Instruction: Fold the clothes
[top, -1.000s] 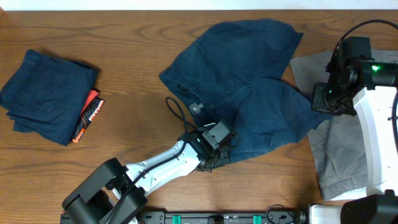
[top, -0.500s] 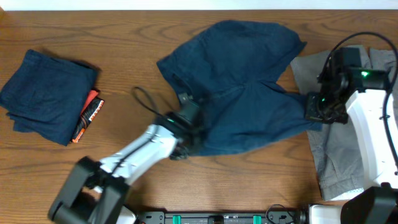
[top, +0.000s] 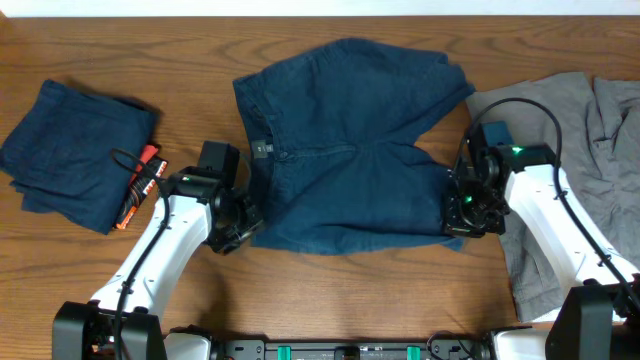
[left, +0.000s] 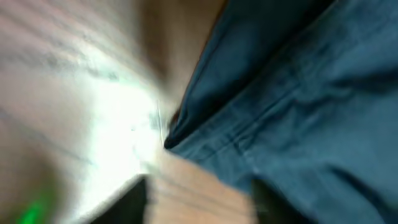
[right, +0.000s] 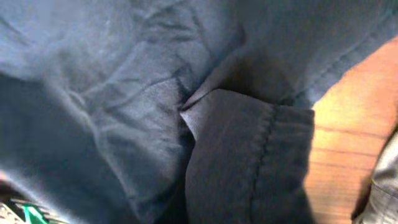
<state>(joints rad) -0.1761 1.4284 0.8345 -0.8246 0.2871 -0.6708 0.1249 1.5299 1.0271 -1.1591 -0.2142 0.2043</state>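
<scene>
The right gripper needs to lift the held corner of the shorts next, carry it outward over the shorts' far part, which lies spread outward, then lower it and let go.
Navy shorts lie spread across the middle of the table, doubled over on themselves. My left gripper is at their lower left corner. In the left wrist view its dark fingers stand apart over bare wood, open, with the shorts' hem just ahead. My right gripper sits at the lower right corner, shut on the shorts. The right wrist view is filled by bunched navy cloth, which hides the fingers. A second navy garment lies folded at the far left.
An orange-and-black tag lies against the folded garment's right edge, close to my left arm. Grey garments are heaped at the right edge, under and behind my right arm. Bare wood shows along the front.
Both arms have carried the shorts leftward and laid them flatter. My left gripper has let go of the lower left corner and opened. The right gripper stays shut on the cloth.
</scene>
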